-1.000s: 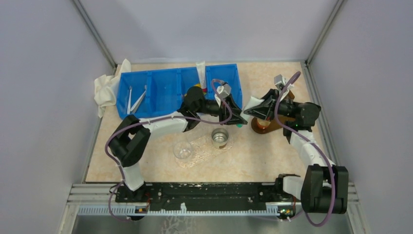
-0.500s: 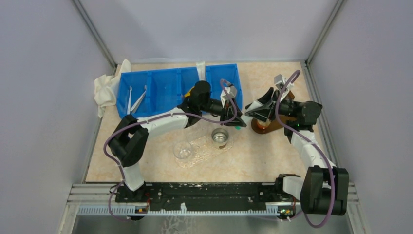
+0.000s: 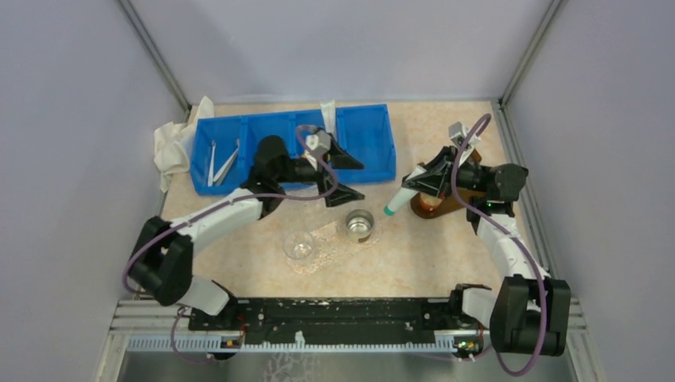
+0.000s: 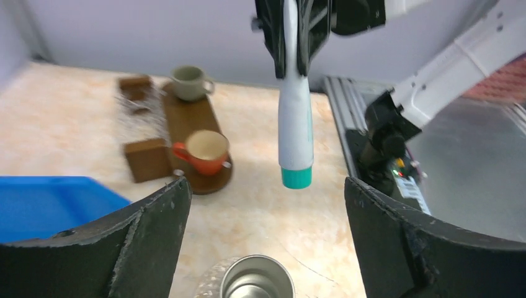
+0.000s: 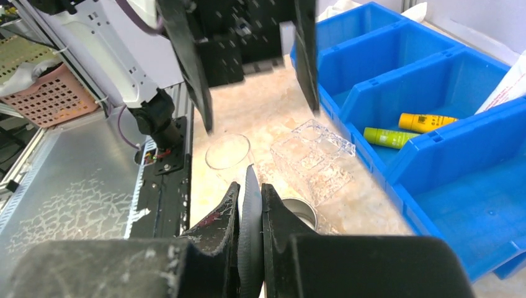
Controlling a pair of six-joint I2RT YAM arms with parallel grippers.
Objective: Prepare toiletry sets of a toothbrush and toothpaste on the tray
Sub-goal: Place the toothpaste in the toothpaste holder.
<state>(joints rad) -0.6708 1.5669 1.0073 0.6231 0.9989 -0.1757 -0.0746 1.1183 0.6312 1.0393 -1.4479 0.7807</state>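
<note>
The clear holder beside the wooden board lies below and outward, so my right gripper will next turn outward, bring the tube down into it and release the tube there.
A white toothpaste (image 3: 400, 198) tube with a teal cap hangs cap-down from my right gripper (image 3: 415, 180), which is shut on its flat crimped end (image 5: 250, 211). In the left wrist view the tube (image 4: 294, 124) dangles just beyond my left gripper (image 4: 265, 186), whose jaws stand wide open and empty. That left gripper (image 3: 360, 181) sits by the blue bin's front edge, apart from the tube. The clear tray (image 3: 334, 239) lies below. Toothbrushes (image 3: 219, 163) lie in the bin's left compartment. Yellow (image 5: 428, 121) and green (image 5: 391, 136) tubes lie in another compartment.
A metal cup (image 3: 360, 224) and a glass cup (image 3: 299, 245) stand on or at the clear tray. The blue divided bin (image 3: 278, 147) spans the back, with a white cloth (image 3: 171, 143) to its left. A wooden board (image 3: 434, 205) with cups sits under the right gripper.
My left gripper has let go of the toothpaste tube, opened wide and drawn back left toward the bin. The right gripper has kept the tube and hardly moved.
</note>
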